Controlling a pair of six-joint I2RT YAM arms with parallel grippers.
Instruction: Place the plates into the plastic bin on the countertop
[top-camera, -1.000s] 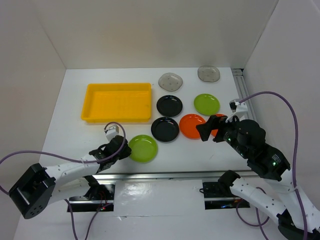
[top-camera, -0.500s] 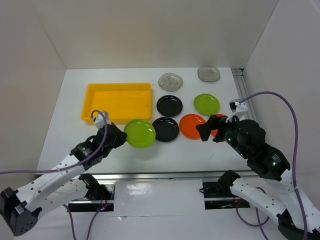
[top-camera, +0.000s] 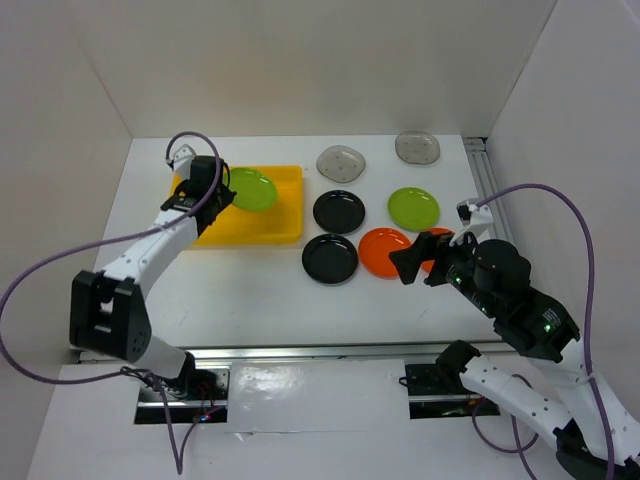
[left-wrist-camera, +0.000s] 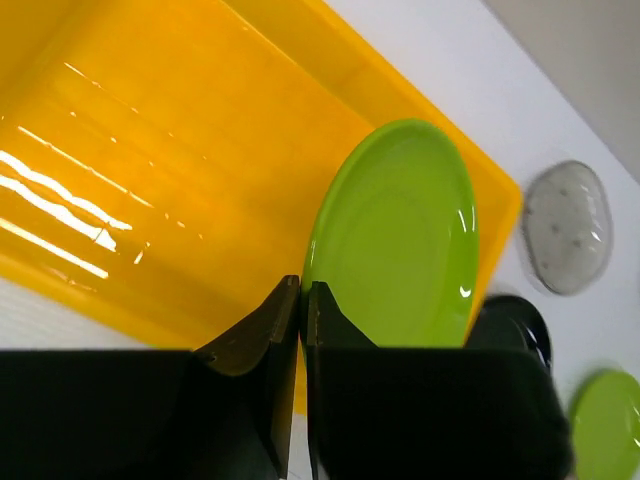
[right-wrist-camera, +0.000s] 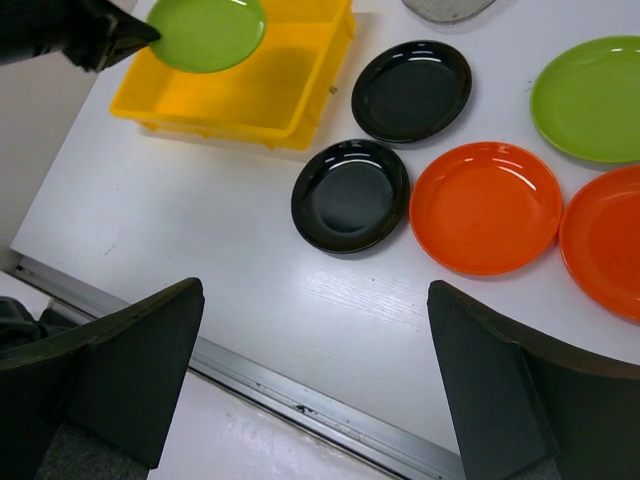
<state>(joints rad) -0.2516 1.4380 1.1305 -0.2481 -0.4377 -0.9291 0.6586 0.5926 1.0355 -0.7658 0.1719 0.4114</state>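
The lime-green plate still hangs tilted above the bin, so next my left gripper will carry it down into the yellow plastic bin (top-camera: 240, 236).
My left gripper (top-camera: 220, 192) (left-wrist-camera: 302, 292) is shut on the rim of a lime-green plate (top-camera: 251, 188) (left-wrist-camera: 400, 240) and holds it tilted above the yellow plastic bin (top-camera: 240, 236) (left-wrist-camera: 150, 150), which has nothing lying in it. On the white countertop (top-camera: 250, 290) to the right lie two black plates (top-camera: 339, 211) (top-camera: 330, 258), an orange plate (top-camera: 383, 252), another lime-green plate (top-camera: 413, 208) and two grey plates (top-camera: 341, 162) (top-camera: 418, 147). My right gripper (top-camera: 422, 254) (right-wrist-camera: 315, 300) hangs open above the countertop, partly covering a second orange plate (right-wrist-camera: 605, 240).
White walls close in the left, back and right sides. A metal rail (top-camera: 480, 170) runs along the right edge and another (right-wrist-camera: 300, 395) along the near edge. Purple cables (top-camera: 560, 200) loop from both arms.
The left arm has carried the lime-green plate from the near countertop up and back to over the bin. The right arm has stayed where it was.
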